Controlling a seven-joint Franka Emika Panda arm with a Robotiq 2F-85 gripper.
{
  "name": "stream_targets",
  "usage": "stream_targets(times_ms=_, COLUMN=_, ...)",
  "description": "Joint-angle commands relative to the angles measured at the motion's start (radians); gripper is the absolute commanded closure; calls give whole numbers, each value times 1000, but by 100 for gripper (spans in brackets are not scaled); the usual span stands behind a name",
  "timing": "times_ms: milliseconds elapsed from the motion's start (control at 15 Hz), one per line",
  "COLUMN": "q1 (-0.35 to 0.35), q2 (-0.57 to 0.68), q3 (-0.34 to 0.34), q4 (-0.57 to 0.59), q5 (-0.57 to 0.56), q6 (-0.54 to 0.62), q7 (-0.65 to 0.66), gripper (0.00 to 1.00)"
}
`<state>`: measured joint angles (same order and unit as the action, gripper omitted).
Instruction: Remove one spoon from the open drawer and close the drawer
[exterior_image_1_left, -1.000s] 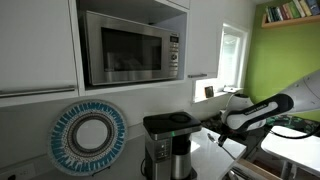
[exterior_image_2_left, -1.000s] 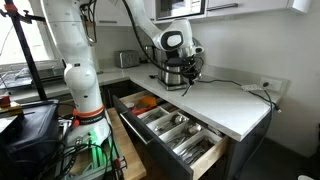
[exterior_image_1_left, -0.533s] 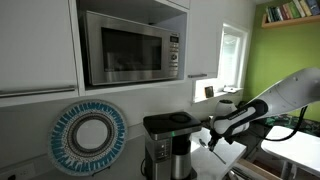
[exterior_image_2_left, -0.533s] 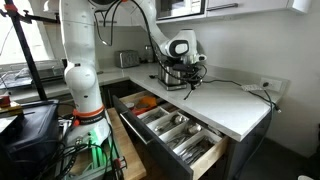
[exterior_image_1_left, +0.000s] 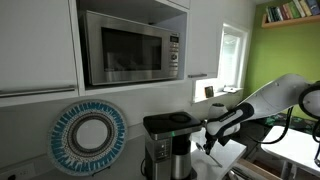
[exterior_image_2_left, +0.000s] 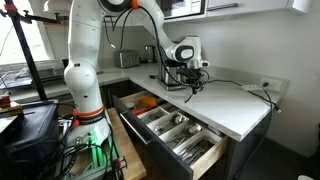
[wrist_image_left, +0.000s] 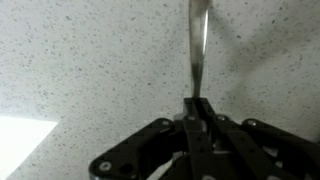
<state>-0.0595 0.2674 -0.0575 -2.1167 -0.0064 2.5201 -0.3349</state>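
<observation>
I will lower my gripper a little toward the speckled countertop beside the coffee maker and let go of the spoon's thin handle, because the counter beneath it is bare and open.
My gripper (wrist_image_left: 197, 103) is shut on the spoon (wrist_image_left: 196, 45), a thin silvery metal handle that sticks straight out from the jaws over the speckled white countertop. In an exterior view the gripper (exterior_image_2_left: 190, 82) hangs low over the counter next to the black coffee maker (exterior_image_2_left: 170, 72), and the spoon (exterior_image_2_left: 191, 90) shows as a thin sliver below it. The open drawer (exterior_image_2_left: 170, 130) stands pulled out under the counter, with several utensils in its tray. The gripper also shows in an exterior view (exterior_image_1_left: 207, 139) beside the coffee maker (exterior_image_1_left: 168, 142).
A microwave (exterior_image_1_left: 130, 47) sits in the cabinet above. A round blue-and-white plate (exterior_image_1_left: 87, 136) leans on the wall. A toaster (exterior_image_2_left: 127, 59) stands at the counter's far end. Cables (exterior_image_2_left: 240, 84) lie on the counter near a wall socket.
The arm has moved down and along the counter beside the coffee maker, lowering the gripper with the spoon closer to the countertop. The drawer stays open.
</observation>
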Motion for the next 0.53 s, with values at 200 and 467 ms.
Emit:
stream_targets(times_ms=200, q1=-30, q2=72, q3=25, q4=78, q5=19, q6=-65, q7=23, gripper=98)
stream_targets(times_ms=467, q1=-37, q2=95, q3=30, q4=96, q5=23, q6=-86, q7=27, gripper=98)
